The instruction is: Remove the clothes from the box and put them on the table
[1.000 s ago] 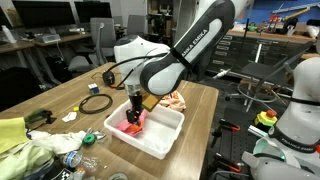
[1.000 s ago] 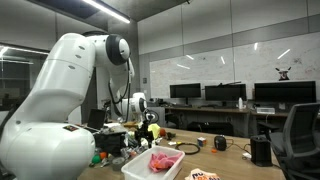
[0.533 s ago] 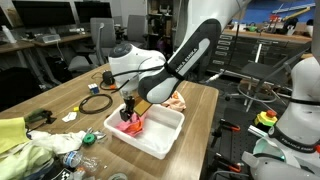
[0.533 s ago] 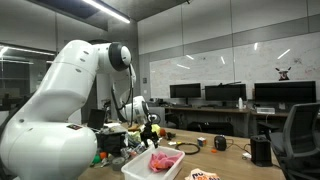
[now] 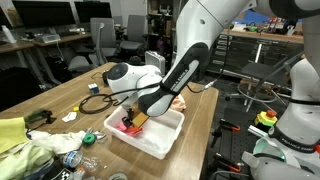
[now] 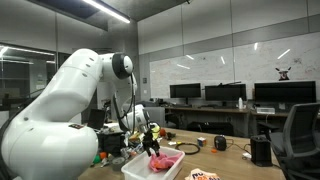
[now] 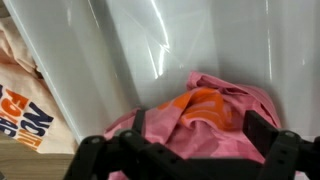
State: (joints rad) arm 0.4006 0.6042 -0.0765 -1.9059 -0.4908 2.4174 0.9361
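Observation:
The pink cloth lies below my open fingers. The gripper moves farther down onto the cloth's orange-marked fold [image 5: 135,123] [image 7: 202,110] in the box corner next, then closes.
A crumpled pink cloth [image 7: 200,105] lies in a corner of the white plastic box [image 7: 150,50]. It shows in both exterior views [image 5: 134,127] [image 6: 161,160], as does the box [image 5: 165,137] [image 6: 140,170]. My gripper [image 7: 200,130] is open and still above the cloth, with its black fingers [image 7: 262,130] pointing down at it. The gripper shows in both exterior views [image 5: 128,121] [image 6: 150,148]. A peach cloth with orange print [image 7: 22,95] lies on the table just outside the box.
The wooden table [image 5: 60,95] carries a black cable coil [image 5: 96,102], a green cloth [image 5: 12,132], crumpled white material and a plastic bottle [image 5: 70,158] beside the box. The arm's base [image 5: 295,110] stands beyond the table edge. Office chairs [image 6: 300,130] stand behind.
The arm has lowered into the box, and the open gripper is coming down over the pink cloth. The cloth has not moved.

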